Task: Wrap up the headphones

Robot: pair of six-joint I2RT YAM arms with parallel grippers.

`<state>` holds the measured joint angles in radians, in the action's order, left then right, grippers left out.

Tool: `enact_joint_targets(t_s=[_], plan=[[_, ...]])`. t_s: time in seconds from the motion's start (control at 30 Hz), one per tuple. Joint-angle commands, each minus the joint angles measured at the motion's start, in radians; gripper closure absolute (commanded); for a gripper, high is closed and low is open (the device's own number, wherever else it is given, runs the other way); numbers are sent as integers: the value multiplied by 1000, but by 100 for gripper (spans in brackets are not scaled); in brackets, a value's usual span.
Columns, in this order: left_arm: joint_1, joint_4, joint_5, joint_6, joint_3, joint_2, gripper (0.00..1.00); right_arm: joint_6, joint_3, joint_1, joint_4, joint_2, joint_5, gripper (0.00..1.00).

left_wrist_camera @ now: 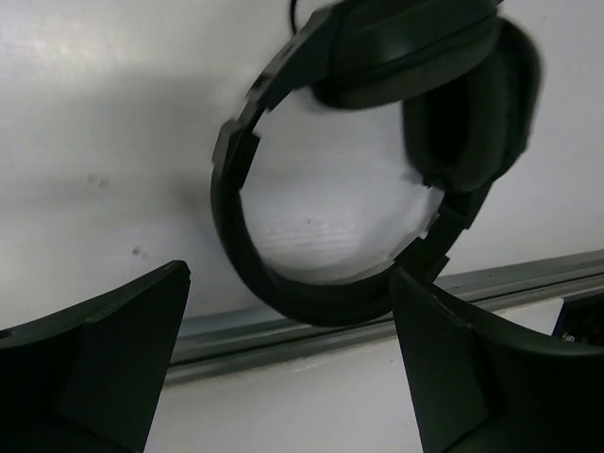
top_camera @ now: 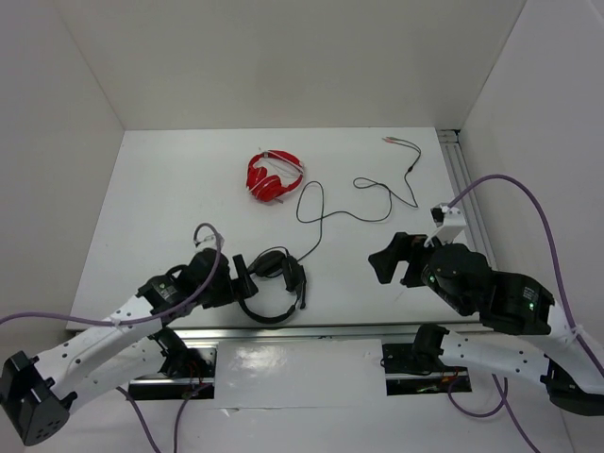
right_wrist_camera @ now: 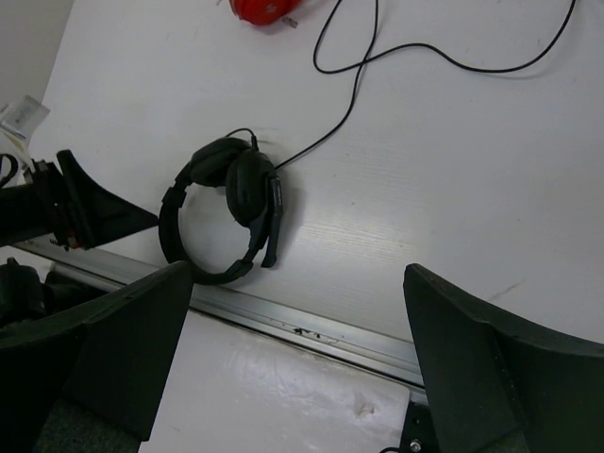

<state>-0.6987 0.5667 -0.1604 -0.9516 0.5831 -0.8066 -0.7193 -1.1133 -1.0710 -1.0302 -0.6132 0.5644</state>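
Note:
I will next move my left gripper back and down onto the near curve of the headband, because that curve is below the gripper and back toward the bar.
The black headphones lie flat near the table's front edge, headband toward the edge and earcups folded together. Their thin dark cable snakes back and to the right, ending in plugs at the far right. My left gripper is open just left of the headband and holds nothing. In the left wrist view the band lies just beyond the left gripper. My right gripper hovers open to the right of the headphones, well apart from them. Nothing sits between the fingers of the right gripper.
Red headphones lie at the back centre, next to a cable loop. A metal rail runs along the table's front edge and another along the right side. White walls close in the left, back and right.

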Motion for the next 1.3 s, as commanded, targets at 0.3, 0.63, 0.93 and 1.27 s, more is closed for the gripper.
enact_joint_targets(t_s=[0.3,0.63,0.93,1.27], plan=[[-217,-81,-108,-505,-140,-106,0,14,107,-7,151,-10,-31,0],[-363,39,-220,-835,-81,-339,17,14,98,-7,150,-11,-40,0],[-349,38,-229,-880,-101,-368,55,23,98,-7,128,36,-29,0],[-255,236,-376,-685,137,-295,100,23,107,-7,139,47,-70,0]])
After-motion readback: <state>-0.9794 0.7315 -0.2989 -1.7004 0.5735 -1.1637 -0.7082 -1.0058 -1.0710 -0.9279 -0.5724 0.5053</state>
